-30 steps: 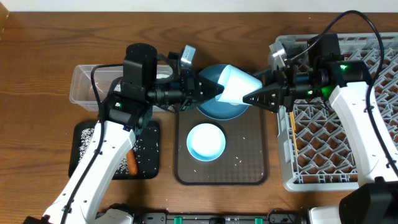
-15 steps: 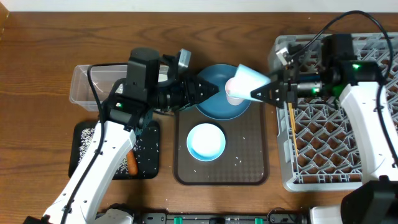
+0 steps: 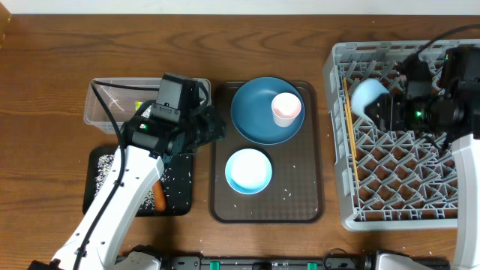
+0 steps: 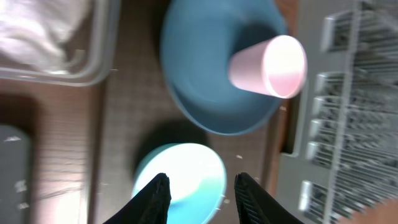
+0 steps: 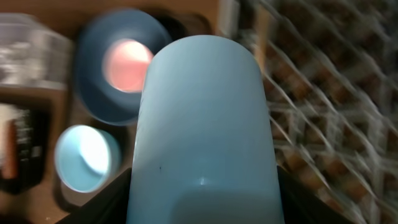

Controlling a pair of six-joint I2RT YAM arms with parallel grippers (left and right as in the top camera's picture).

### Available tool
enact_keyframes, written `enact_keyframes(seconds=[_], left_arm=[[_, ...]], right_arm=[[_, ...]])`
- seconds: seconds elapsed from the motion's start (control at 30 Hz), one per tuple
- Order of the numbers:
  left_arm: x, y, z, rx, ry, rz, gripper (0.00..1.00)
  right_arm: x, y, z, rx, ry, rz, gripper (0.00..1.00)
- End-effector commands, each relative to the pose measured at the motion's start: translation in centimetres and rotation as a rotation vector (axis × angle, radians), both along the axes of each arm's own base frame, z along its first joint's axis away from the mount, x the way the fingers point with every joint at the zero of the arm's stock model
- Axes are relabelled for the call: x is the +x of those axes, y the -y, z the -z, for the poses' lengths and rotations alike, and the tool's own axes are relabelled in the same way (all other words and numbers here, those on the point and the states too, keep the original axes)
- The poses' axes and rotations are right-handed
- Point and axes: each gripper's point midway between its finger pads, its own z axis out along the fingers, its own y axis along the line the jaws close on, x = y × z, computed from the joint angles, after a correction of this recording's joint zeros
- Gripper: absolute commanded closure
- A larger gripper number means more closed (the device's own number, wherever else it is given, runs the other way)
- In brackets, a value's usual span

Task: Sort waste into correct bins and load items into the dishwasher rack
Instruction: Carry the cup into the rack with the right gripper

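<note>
The small light-blue cup should go onto the rack's slots point(image 3: 374, 145) point(image 5: 306, 130) beside the chopsticks, so my right gripper needs to move back and down first.
My right gripper point(image 3: 381, 106) is shut on the small light-blue cup point(image 3: 366, 96), holding it over the far left part of the grey dishwasher rack point(image 3: 450, 214). That cup point(image 5: 202, 118) fills the right wrist view. The pink cup point(image 3: 286, 109) stands upright in the dark-blue dish point(image 3: 255, 112). My left gripper point(image 3: 217, 129) is open and holds nothing. In its wrist view it point(image 4: 202, 196) hangs above the white-and-pale-blue bowl point(image 4: 186, 174), with the pink cup point(image 4: 268, 65) beyond. The chopsticks point(image 3: 349, 135) lie in the rack.
The dish and bowl point(image 3: 248, 171) sit on a brown serving tray point(image 3: 304, 202). The clear tub point(image 3: 101, 112) holds a white tissue point(image 4: 37, 31). The black tray point(image 3: 101, 161) holds rice grains and a carrot point(image 3: 159, 196).
My right gripper carried the light-blue cup to the right, from above the dish to over the rack. My left gripper opened and drew back left. The pink cup now stands in the dish.
</note>
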Motion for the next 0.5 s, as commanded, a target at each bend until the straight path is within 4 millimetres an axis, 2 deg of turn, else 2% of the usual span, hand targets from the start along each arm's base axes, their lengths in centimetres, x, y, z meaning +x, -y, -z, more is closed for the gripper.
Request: enact_keyframes(seconds=[0.0, 0.17, 0.47], left_arm=[[0.4, -1.5, 0.6, 0.101, 0.026, -0.015, 0.62], [0.0, -1.7, 1.0, 0.11, 0.009, -0.01, 0.62], [-0.4, -1.8, 1.2, 0.13, 0.005, 0.021, 0.62]], right_arm=[[-1.0, 2.8, 1.7, -0.114, -0.098, 0.153, 0.77], [-1.9, 2.8, 4.5, -0.116, -0.187, 0.16, 0.77], [-1.9, 2.9, 8.6, -0.12, -0.277, 0.157, 0.78]])
